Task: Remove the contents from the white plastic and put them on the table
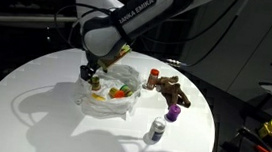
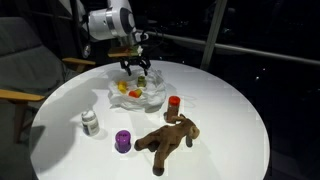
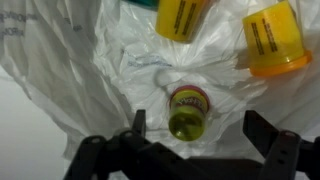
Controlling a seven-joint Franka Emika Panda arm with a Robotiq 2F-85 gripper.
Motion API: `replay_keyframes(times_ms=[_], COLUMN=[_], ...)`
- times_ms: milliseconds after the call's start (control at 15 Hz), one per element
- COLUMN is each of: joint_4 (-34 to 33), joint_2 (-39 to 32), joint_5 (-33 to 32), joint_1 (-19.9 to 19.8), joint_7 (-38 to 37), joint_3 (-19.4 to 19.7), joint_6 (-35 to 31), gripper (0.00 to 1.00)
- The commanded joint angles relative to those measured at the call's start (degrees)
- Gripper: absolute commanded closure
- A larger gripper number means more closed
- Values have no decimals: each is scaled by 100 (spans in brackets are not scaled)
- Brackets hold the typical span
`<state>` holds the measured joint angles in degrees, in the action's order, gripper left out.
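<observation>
My gripper lowers a little next, then closes around the tub's sides, since the yellow-green tub (image 1: 95,83) (image 3: 188,112) sits between my open fingers but still below them.
The white plastic (image 3: 60,70) lies crumpled on the round white table (image 1: 33,106), seen in both exterior views, bag (image 2: 145,95). My gripper (image 3: 200,130) hangs open just above it. A yellow-green tub with a red lid (image 3: 188,110) lies on the bag between my fingers (image 3: 138,125), touching neither. Two yellow tubs (image 3: 272,40) rest further up the bag. Outside the bag on the table are a brown plush animal (image 2: 168,140), a red-capped tub (image 2: 173,103), a purple tub (image 2: 123,141) and a white bottle (image 2: 89,122).
In an exterior view a grey chair (image 2: 25,60) stands beside the table. Yellow tools (image 1: 271,134) lie on the dark floor past the table's edge. The plush (image 1: 172,90) and the red-capped tub sit close to the bag's side.
</observation>
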<state>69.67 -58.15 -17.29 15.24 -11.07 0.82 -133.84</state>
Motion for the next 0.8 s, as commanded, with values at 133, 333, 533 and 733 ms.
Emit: replay_keyframes(times_ms=[133,333,533,733], joint_4=[-956,-1218,-1476,-1741], joint_2=[-581,-749,-887,-1013], joint_5=[236,313,480,634], joint_1=[-76,-137,-229,-291], joint_7=[566,697,880,1021], joint_3=[0,-33,-109,-156], joint_6=[371,505,633,776], gripper=[0,0,0,0])
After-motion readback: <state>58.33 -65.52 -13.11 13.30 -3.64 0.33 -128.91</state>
